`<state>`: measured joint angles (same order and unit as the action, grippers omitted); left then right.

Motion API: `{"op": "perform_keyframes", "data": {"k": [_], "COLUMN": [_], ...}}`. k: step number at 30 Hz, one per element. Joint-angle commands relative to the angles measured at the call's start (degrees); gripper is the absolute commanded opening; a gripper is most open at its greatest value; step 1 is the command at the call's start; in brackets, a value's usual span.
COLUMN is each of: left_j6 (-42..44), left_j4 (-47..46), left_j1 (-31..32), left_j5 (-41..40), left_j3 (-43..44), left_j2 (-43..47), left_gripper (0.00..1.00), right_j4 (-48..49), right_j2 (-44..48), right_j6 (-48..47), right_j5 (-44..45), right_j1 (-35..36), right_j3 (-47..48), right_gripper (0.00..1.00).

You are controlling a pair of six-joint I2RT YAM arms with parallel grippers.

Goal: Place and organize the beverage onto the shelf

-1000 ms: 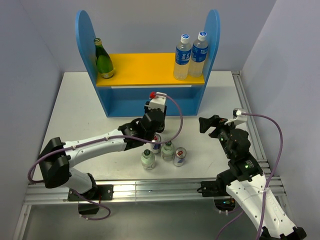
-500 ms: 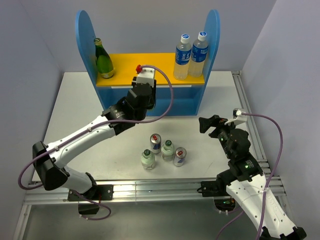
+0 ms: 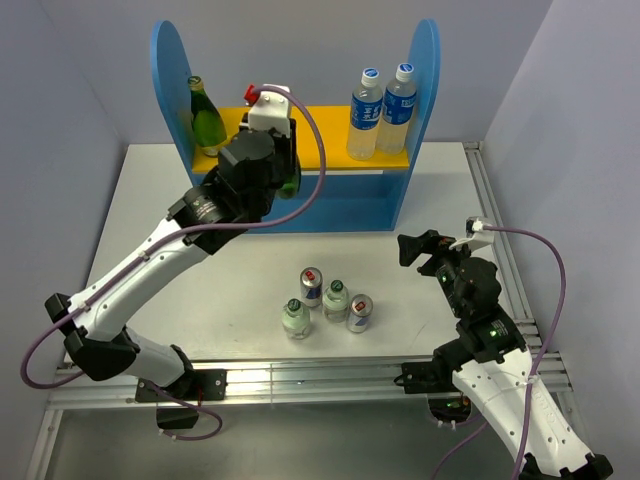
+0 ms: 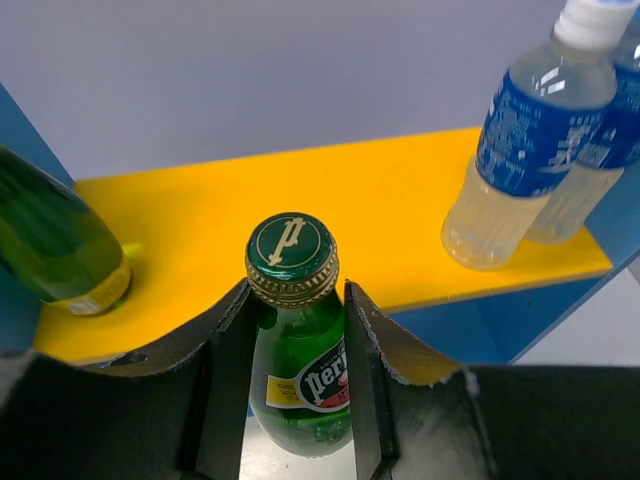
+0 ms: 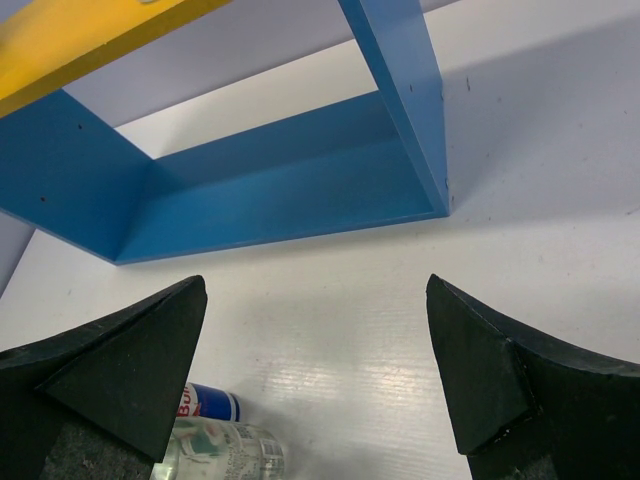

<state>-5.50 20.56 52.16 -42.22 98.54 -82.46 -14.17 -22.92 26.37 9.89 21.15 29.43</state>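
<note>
Free board shows close beside the standing green bottle. My left gripper should next move its green bottle outward over the yellow board and stop there.
My left gripper is shut on the neck of a dark green glass bottle, which hangs just in front of the yellow upper board of the blue shelf. From above, this gripper and its bottle sit at the board's front edge, left of centre. A second green bottle stands on the board's left end. Two cans and two short clear bottles stand grouped on the table. My right gripper is open and empty.
Two taller clear bottles with blue caps stand on the board's right end. In the right wrist view the shelf's lower opening lies ahead, with a can and a clear bottle at lower left. Grey walls enclose the white table.
My left arm has lifted the green bottle away from the group on the table and carried it up and back to the shelf's upper board. The right arm has not moved.
</note>
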Motion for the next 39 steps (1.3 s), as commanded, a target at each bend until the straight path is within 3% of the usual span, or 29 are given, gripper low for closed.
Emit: {"op": "perform_keyframes", "data": {"k": [1,20,36,39], "left_j6": [3.48,6.90,6.02,3.94], "left_j4": [-6.23,-10.79,-17.83,-18.18], "left_j1": [-1.27,-14.10,-20.87,-21.22], "left_j5": [-1.56,1.52,1.35,1.26], "left_j3": [7.27,16.07,7.81,6.93], "left_j2": [0.46,-9.21,-7.90,-7.81], "left_gripper": [0.00,0.00,0.00,0.07], "right_j4": [1.96,2.66,4.07,4.24], "right_j2": [0.77,0.77,-0.99,-0.90], "right_j6": [0.52,0.35,0.26,0.17], "right_j5": [0.66,0.57,-0.22,-0.31], "right_j1": [0.39,0.39,0.30,0.30], "right_j3": [-0.87,-1.57,-1.74,-1.74], "right_gripper": [0.97,0.97,0.97,0.97]}}
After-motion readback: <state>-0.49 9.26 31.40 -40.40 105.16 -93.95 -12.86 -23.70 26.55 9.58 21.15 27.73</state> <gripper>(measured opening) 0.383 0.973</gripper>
